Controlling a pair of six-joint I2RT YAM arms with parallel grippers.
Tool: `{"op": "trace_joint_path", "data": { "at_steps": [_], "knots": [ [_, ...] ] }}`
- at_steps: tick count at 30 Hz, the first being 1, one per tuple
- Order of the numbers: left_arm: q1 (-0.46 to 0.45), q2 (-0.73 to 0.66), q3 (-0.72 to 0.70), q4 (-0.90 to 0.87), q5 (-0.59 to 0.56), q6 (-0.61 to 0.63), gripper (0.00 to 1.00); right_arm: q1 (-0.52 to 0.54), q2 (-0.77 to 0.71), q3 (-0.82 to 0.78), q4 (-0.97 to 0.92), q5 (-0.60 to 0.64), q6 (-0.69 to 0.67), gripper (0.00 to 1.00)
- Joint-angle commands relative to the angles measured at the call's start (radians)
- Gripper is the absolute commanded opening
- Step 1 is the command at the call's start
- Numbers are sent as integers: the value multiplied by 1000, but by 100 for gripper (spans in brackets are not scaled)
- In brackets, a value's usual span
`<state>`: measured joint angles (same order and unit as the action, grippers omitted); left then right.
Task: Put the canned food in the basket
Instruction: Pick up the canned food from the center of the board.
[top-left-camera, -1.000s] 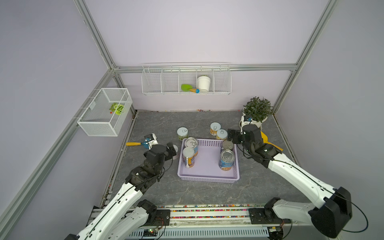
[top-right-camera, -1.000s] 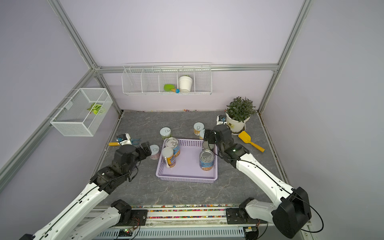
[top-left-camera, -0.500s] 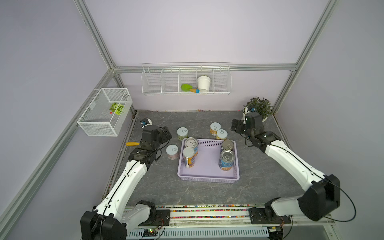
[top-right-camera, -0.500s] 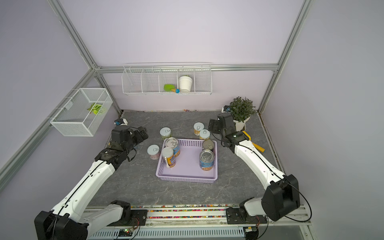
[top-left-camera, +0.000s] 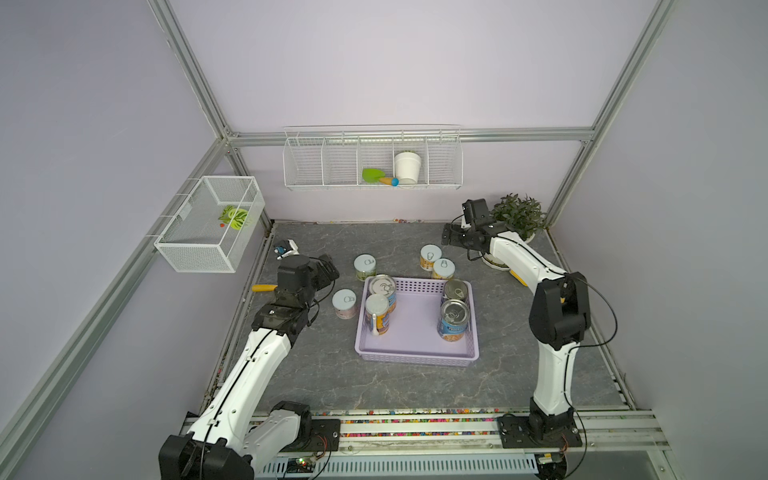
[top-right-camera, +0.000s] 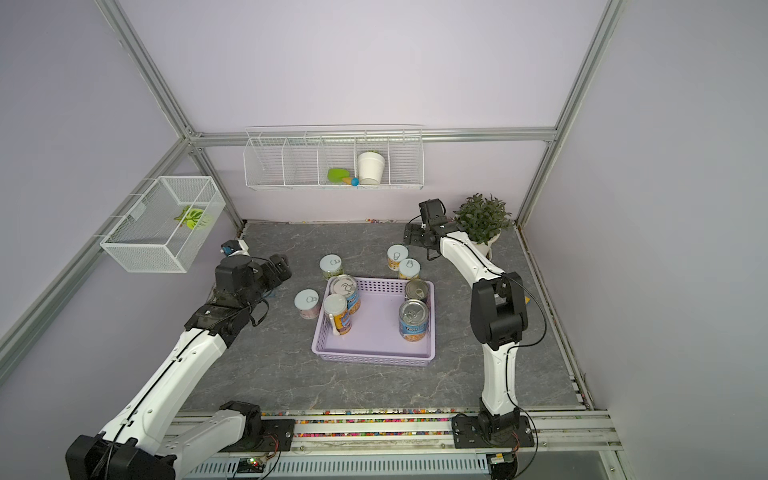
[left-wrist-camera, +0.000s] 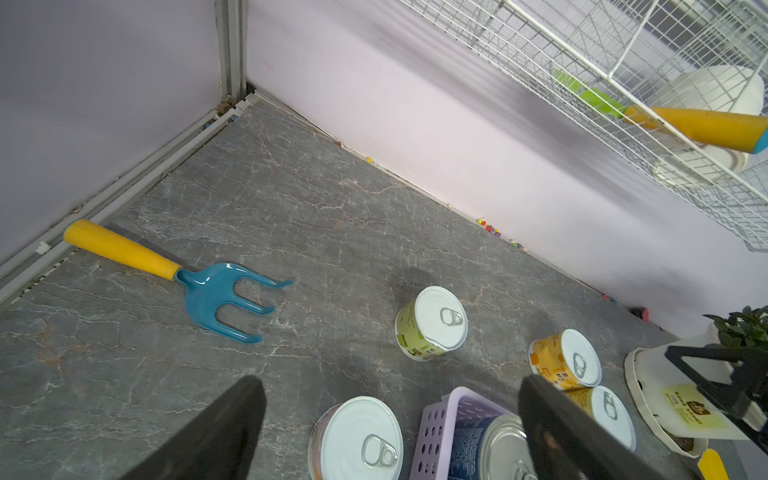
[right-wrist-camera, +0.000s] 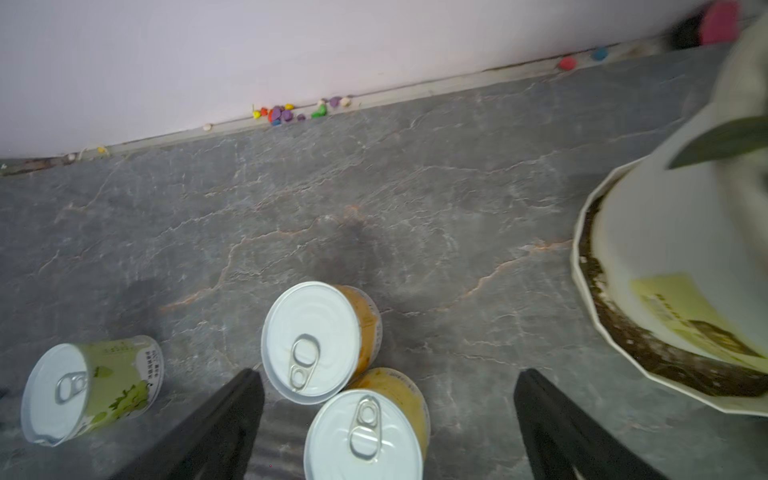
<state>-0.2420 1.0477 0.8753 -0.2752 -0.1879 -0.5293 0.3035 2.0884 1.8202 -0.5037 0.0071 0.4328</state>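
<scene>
I will next move my right gripper back and down over the can's lid and close it around the can, because the yellow-labelled can nearer the basket (top-left-camera: 443, 267) (right-wrist-camera: 365, 436) is still outside the basket.
The lavender basket (top-left-camera: 415, 357) (top-right-camera: 374, 357) lies mid-table with several tall cans standing in it, among them a blue-labelled one (top-left-camera: 453, 318). Outside it stand a green-labelled can (top-left-camera: 365, 266) (left-wrist-camera: 430, 324), a pale can (top-left-camera: 344, 302) (left-wrist-camera: 357, 440) by its left wall, and two yellow-labelled cans (top-left-camera: 430, 256) (right-wrist-camera: 320, 340) touching behind it. My left gripper (top-left-camera: 330, 268) (left-wrist-camera: 388, 384) hangs open above and left of the pale can. Behind the yellow pair, my right gripper (top-left-camera: 449, 240) (right-wrist-camera: 386, 376) is open above them. Neither holds anything.
A potted plant (top-left-camera: 517, 216) on a saucer (right-wrist-camera: 615, 332) stands close to the right gripper. A blue fork with a yellow handle (left-wrist-camera: 216, 291) lies by the left wall. A wire shelf (top-left-camera: 372, 166) hangs on the back wall, a mesh basket (top-left-camera: 208, 224) on the left wall.
Both grippers have drawn back from the basket toward the rear: the left to the back left, the right to beside the plant. The cans have not moved.
</scene>
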Motion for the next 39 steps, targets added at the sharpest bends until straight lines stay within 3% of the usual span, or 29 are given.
{"op": "trace_joint_path", "data": {
  "at_steps": [1,4,16,32,39],
  "knots": [
    [6,-2,24,-25,11,7,100,1,58,62,-54,-117,2,98],
    [6,-30,14,-34,0,5,99,7,91,117,-130,-107,-26,98],
    [8,-50,-4,-19,46,0,100,53,32,40,-249,-107,-189,99],
    [7,-40,-7,-29,53,-3,100,98,230,287,-533,17,-218,99],
    [8,-28,-3,-29,57,-1,100,101,296,356,-572,38,-213,99]
  ]
}}
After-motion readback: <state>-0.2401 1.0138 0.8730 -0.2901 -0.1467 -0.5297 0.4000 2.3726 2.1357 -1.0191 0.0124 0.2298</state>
